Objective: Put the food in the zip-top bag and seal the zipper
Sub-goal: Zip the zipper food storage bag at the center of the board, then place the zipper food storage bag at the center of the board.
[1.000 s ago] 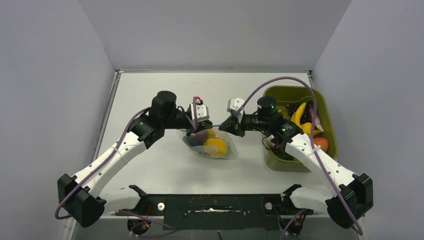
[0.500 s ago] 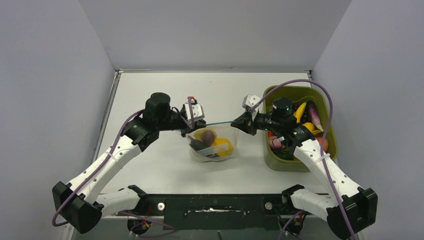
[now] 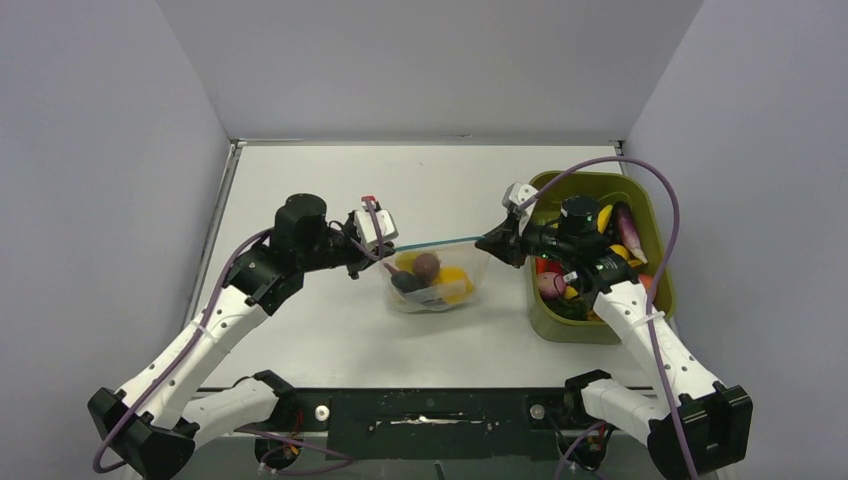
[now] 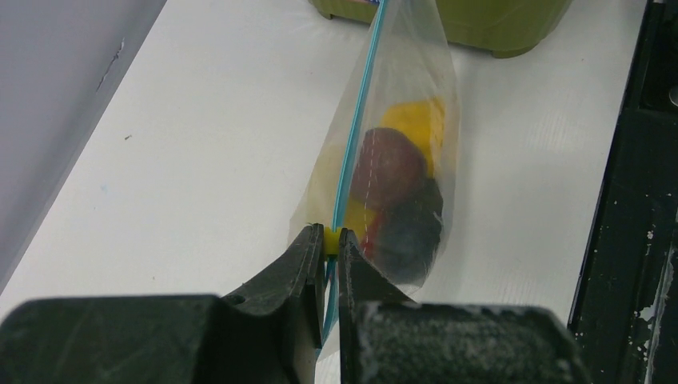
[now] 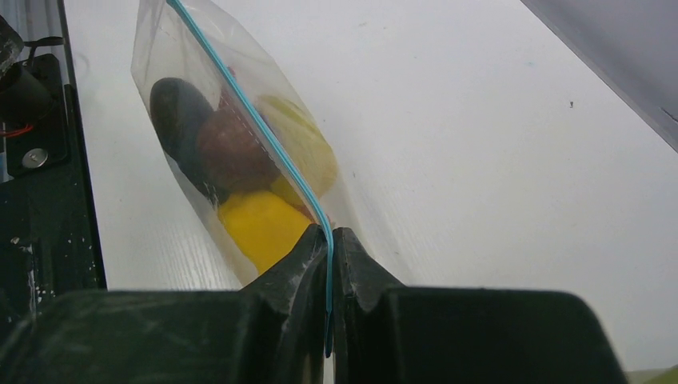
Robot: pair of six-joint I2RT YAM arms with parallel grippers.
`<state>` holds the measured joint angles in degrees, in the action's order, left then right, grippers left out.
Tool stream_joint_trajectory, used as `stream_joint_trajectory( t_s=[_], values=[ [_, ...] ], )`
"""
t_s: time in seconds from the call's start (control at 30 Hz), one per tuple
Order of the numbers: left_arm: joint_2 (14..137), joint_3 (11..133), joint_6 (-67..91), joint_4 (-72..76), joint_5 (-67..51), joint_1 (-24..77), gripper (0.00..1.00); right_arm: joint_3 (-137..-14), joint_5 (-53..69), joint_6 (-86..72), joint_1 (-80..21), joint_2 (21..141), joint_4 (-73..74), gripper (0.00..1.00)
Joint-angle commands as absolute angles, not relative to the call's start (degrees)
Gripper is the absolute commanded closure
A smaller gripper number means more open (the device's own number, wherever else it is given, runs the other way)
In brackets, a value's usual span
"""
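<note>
The zipper's yellow end should go up and left in the top view next as it is lowered, and my left gripper will then release it, as bare tabletop lies below it on that side.
The clear zip-top bag point(image 3: 432, 285) hangs stretched between my two grippers above the table, with yellow, dark red and dark toy food point(image 3: 428, 277) inside. Its blue-teal zipper point(image 3: 440, 241) runs taut from left to right. My left gripper point(image 3: 362, 252) is shut on the zipper's left end, on its small yellow slider point(image 4: 331, 241). My right gripper point(image 3: 490, 243) is shut on the zipper's right end point(image 5: 328, 264). The bag point(image 4: 400, 152) and its food show in both wrist views point(image 5: 232, 152).
An olive-green bin point(image 3: 640, 215) with more toy food, banana, eggplant and red pieces, stands at the right, just beyond my right gripper. The black base rail point(image 3: 430, 410) runs along the near edge. Grey walls close the back and sides.
Both grippers have moved apart, left one leftward and right one rightward, pulling the zipper strip straight and taut. The bag has shifted slightly and hangs stretched wider.
</note>
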<state>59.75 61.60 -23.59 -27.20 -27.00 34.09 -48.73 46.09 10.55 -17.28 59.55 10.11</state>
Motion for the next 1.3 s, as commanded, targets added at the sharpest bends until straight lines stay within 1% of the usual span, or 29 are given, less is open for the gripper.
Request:
stream_joint_trajectory(
  t_s=[0.0, 0.47, 0.63, 0.73, 0.83, 0.87, 0.93, 1.03, 1.07, 1.1, 1.27],
  values=[
    [55.60, 61.22, -22.58, -28.91, -21.61, 32.93, 1.00, -48.70, 42.80, 9.38, -14.51, 58.44, 7.48, 1.00],
    [46.62, 57.01, -20.57, -33.09, -14.77, 32.85, 1.00, -47.85, 39.12, 6.63, -11.97, 57.12, 9.98, 1.00],
    [44.14, 56.62, -18.58, -34.79, -13.08, 32.91, 1.00, -47.55, 39.74, 6.34, -11.94, 55.76, 11.91, 1.00],
    [43.07, 55.69, -16.86, -33.17, -13.96, 32.95, 1.00, -47.63, 42.18, 5.00, -12.02, 55.88, 10.52, 1.00],
    [43.06, 53.03, -13.48, -27.43, -13.72, 32.85, 1.00, -47.31, 39.80, 2.91, -12.04, 57.02, 6.50, 1.00],
    [43.61, 51.74, -12.12, -25.09, -13.67, 32.86, 1.00, -47.37, 38.51, 2.40, -11.93, 57.93, 5.00, 0.97],
    [46.06, 50.90, -9.38, -21.35, -13.47, 32.81, 1.00, -48.94, 35.74, 1.92, -11.89, 60.56, 3.70, 0.86],
    [51.24, 51.96, -5.84, -17.91, -11.22, 32.15, 1.00, -53.79, 34.39, 1.07, -11.94, 64.46, 4.26, 0.60],
    [53.01, 52.68, -4.71, -17.39, -10.11, 31.59, 1.00, -55.05, 34.26, 0.72, -11.95, 65.38, 4.52, 0.53],
    [54.46, 53.28, -3.64, -16.80, -9.13, 30.72, 1.00, -55.78, 34.34, 0.25, -11.94, 65.88, 4.62, 0.49],
    [58.62, 53.72, 0.41, -11.65, -8.44, 24.34, 1.00, -55.26, 33.10, -2.61, -11.93, 64.13, 1.47, 0.41]
  ],
)
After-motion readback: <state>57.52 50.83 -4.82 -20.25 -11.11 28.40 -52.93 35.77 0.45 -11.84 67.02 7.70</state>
